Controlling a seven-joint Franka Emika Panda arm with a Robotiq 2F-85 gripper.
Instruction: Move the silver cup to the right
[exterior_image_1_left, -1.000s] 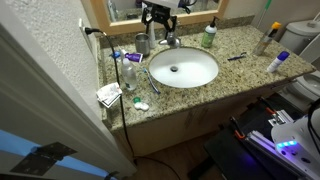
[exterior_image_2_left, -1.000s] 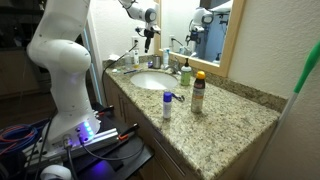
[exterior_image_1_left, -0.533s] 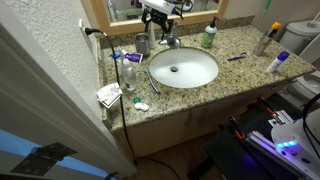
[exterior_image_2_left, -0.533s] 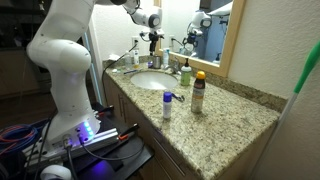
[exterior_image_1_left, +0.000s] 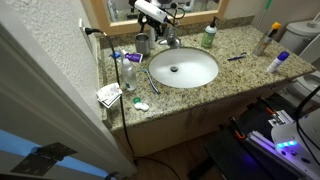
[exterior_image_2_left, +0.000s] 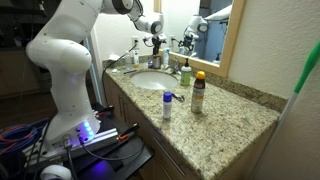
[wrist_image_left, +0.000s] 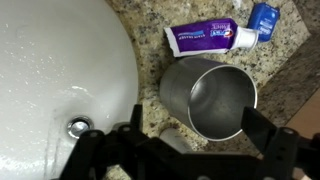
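The silver cup's opening leaves room for one finger, so I will next move my gripper down over the silver cup's rim nearest the sink (wrist_image_left: 192, 112), with one finger on each side.
The silver cup (wrist_image_left: 205, 95) stands upright on the granite counter beside the sink, its open mouth facing the wrist view. It also shows in both exterior views (exterior_image_1_left: 143, 43) (exterior_image_2_left: 155, 62), next to the chrome faucet (exterior_image_1_left: 170, 40). My gripper (wrist_image_left: 197, 135) is open and hovers just above the cup, with one finger on each side of it and nothing held. In the exterior views the gripper (exterior_image_1_left: 150, 17) (exterior_image_2_left: 155, 43) hangs over the cup in front of the mirror.
The white sink basin (exterior_image_1_left: 183, 68) (wrist_image_left: 50, 80) lies beside the cup. A toothpaste tube (wrist_image_left: 205, 38) lies just past the cup. A clear bottle (exterior_image_1_left: 128, 72), a green bottle (exterior_image_1_left: 208, 37) and more bottles (exterior_image_2_left: 198, 92) stand on the counter.
The arm has swung toward the back corner and the gripper has come down closer over the silver cup. The cup has not moved.
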